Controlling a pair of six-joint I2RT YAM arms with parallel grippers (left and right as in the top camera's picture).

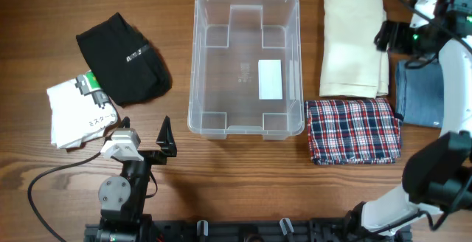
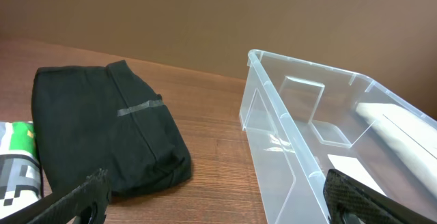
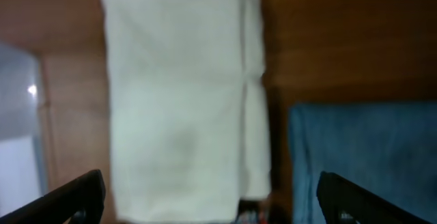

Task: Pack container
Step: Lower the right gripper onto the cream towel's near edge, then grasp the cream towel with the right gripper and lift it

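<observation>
My right gripper is above the cream cloth's edge by the denim, so next it will go down astride that edge, where bare table leaves room for a finger.
The clear plastic container [image 1: 247,65] stands empty at the table's middle, a white label on its base; it also shows in the left wrist view [image 2: 287,135]. A folded black garment [image 1: 123,59] lies to its left, also in the left wrist view [image 2: 102,135]. A folded cream cloth [image 1: 354,43], a plaid cloth [image 1: 352,129] and a blue denim cloth [image 1: 417,93] lie to its right. My left gripper [image 1: 144,135] is open and empty near the front edge. My right gripper [image 1: 391,35] is open above the cream cloth [image 3: 181,94], beside the denim [image 3: 362,156].
A white packaged item with green print [image 1: 80,109] lies at the far left, next to the black garment. A black cable [image 1: 51,179] runs along the front left. The right arm's body [image 1: 442,168] stands at the front right.
</observation>
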